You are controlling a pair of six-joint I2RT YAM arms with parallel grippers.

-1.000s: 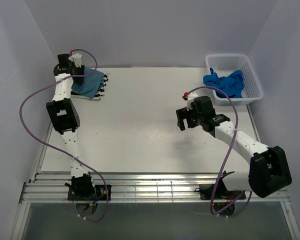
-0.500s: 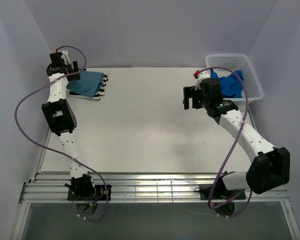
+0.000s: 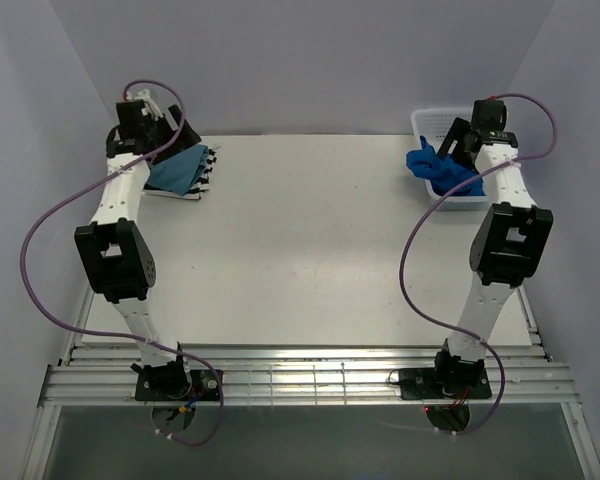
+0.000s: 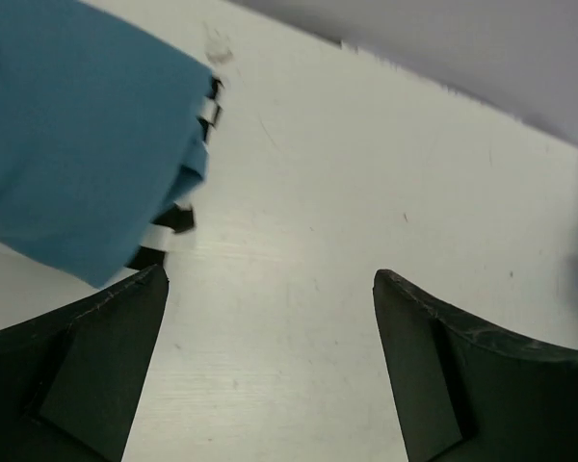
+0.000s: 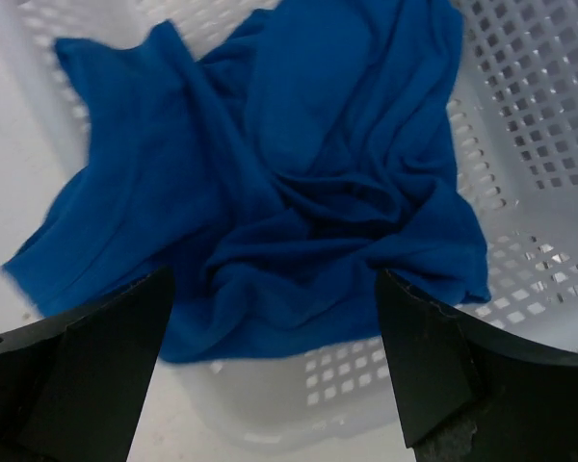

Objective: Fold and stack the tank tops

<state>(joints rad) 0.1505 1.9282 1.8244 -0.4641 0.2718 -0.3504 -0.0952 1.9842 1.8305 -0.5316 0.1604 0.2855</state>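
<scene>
My right gripper is open above the royal blue tank top, which lies crumpled in the basket (image 3: 435, 118) below. It will move down next onto the tank top's bunched middle folds and close there.
A folded teal-blue tank top (image 3: 178, 168) lies at the table's far left on top of the black-and-white striped tank top (image 3: 206, 170), whose edges peek out to the right. My left gripper (image 3: 180, 138) hovers open just behind this stack; in the left wrist view the teal top (image 4: 77, 144) and striped edges (image 4: 178, 219) sit to the left of the empty gripper (image 4: 270, 277). A crumpled royal blue tank top (image 3: 442, 170) lies in the white basket (image 3: 435, 118) and spills over its left rim. My right gripper (image 3: 452, 138) hangs open above it, with the blue top (image 5: 289, 173) ahead of the gripper (image 5: 275, 279).
The white lattice basket (image 5: 530, 144) stands at the table's far right corner. Pale walls enclose the table on the left, back and right. Purple cables loop beside both arms.
The left gripper opened and drew back from the teal top, which stays on the stack. The right arm swung from mid-table to over the basket.
</scene>
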